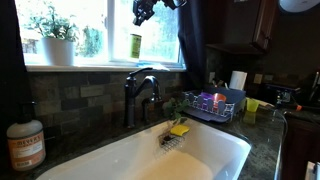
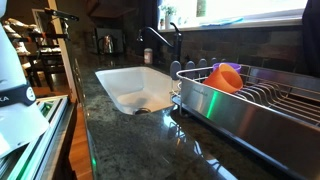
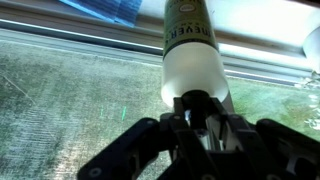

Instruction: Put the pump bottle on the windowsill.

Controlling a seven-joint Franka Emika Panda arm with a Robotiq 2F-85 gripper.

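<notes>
The pump bottle's base is still a little above the white windowsill. My gripper should go down a little next until the base meets the windowsill, and then let go of the pump head.
The pump bottle [image 1: 135, 46], slim and yellow-green, hangs upright at the window, its base at or just above the white windowsill [image 1: 100, 67]. My gripper [image 1: 140, 20] is directly above it. In the wrist view the bottle [image 3: 190, 50] shows its green label and pale shoulder, and its dark pump head sits between my fingers [image 3: 200, 112], which are closed against it. I cannot tell whether the base touches the ledge.
A potted plant [image 1: 55, 35] stands on the sill to the side. Below are the dark faucet [image 1: 140, 92], the white sink [image 1: 200, 158], a yellow sponge [image 1: 179, 128] and a larger brownish pump bottle [image 1: 25, 142]. A dish rack [image 2: 260, 105] holds an orange cup [image 2: 226, 77].
</notes>
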